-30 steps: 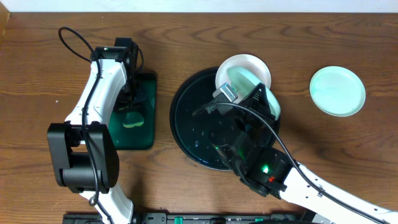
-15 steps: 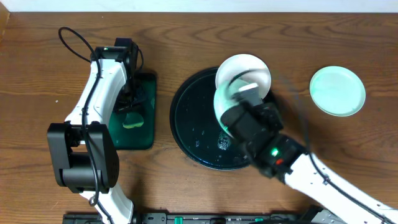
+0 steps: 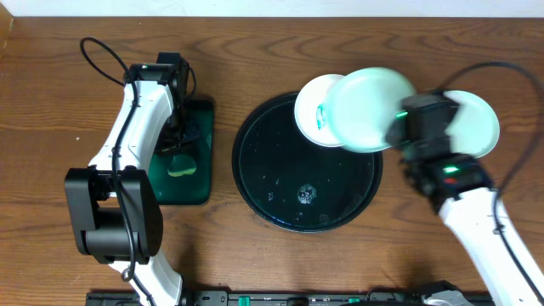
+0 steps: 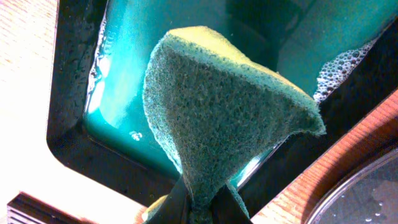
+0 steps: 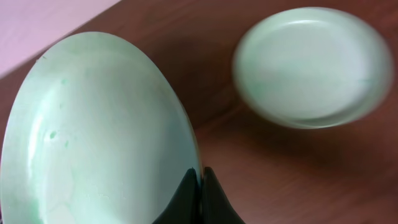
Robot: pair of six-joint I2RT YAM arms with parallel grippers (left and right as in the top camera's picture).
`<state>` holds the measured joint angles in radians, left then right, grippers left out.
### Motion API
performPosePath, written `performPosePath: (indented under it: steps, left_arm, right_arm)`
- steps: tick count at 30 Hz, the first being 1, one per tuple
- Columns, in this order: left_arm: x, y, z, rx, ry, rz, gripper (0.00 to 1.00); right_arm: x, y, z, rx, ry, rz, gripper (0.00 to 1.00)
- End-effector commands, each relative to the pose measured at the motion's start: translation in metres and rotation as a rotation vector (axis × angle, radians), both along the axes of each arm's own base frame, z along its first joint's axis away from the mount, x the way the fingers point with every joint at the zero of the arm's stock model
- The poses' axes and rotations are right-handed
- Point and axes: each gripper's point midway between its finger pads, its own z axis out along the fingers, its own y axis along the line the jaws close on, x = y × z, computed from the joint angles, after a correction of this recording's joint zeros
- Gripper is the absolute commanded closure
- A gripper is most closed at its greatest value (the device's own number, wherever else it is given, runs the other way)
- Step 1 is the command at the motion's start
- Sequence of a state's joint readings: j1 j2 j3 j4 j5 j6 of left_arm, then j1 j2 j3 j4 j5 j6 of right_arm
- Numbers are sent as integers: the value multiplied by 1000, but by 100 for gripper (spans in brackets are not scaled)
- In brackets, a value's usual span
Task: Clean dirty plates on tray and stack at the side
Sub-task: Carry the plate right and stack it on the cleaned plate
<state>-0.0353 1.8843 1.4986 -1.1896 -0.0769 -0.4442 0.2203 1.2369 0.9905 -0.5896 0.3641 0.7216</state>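
Observation:
I should next carry the plate in my right gripper over, lower it onto the second mint-green plate (image 3: pixel 476 124) (image 5: pixel 314 67) and let go. That second plate is below, to its right in the overhead view.
My right gripper (image 5: pixel 199 180) is shut on the rim of a mint-green plate (image 3: pixel 367 109), held in the air over the black tray's (image 3: pixel 272 183) right rim; the plate fills the left of the right wrist view (image 5: pixel 99 130). A second mint-green plate (image 3: pixel 478 127) lies on the table at the right, partly hidden by my arm, and shows blurred in the right wrist view (image 5: pixel 311 65). A white plate (image 3: pixel 313 106) with a teal smear rests on the tray's far rim. My left gripper (image 4: pixel 198 202) is shut on a green sponge (image 4: pixel 211 106) over the small green tray (image 3: pixel 189 183).
The small rectangular green tray holds soapy teal water (image 4: pixel 124 74) and foam (image 4: pixel 339 65). The black tray's floor is wet with droplets (image 3: pixel 306 195). The left arm's cable (image 3: pixel 98 55) loops over the table at the back left.
My right arm has swung to the right, carrying the mint-green plate from over the black tray toward the plate at the right. The left arm has not moved.

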Motion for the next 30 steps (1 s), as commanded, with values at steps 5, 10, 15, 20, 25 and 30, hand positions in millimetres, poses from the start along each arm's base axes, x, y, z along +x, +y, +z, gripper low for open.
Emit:
performPosePath:
  steps: [5, 10, 15, 20, 25, 30]
  left_arm:
    - [-2, 0, -1, 1, 12, -7, 93]
    - [-2, 0, -1, 1, 12, -7, 93]
    - [-2, 0, -1, 1, 12, -7, 93]
    - [-2, 0, -1, 1, 12, -7, 93]
    - [-2, 0, -1, 1, 12, -7, 93]
    - [-4, 0, -1, 1, 17, -7, 93]
  right_arm:
    - [-18, -109, -4, 81, 41, -293, 98]
    - [-34, -166, -32, 124, 110, -463, 99]
    - [-34, -193, -66, 146, 179, -537, 98]
    - [-24, -208, -111, 163, 247, -565, 98]
    - [-16, -213, -142, 170, 286, -567, 98]
    - [7, -204, -159, 218, 259, -461, 99]
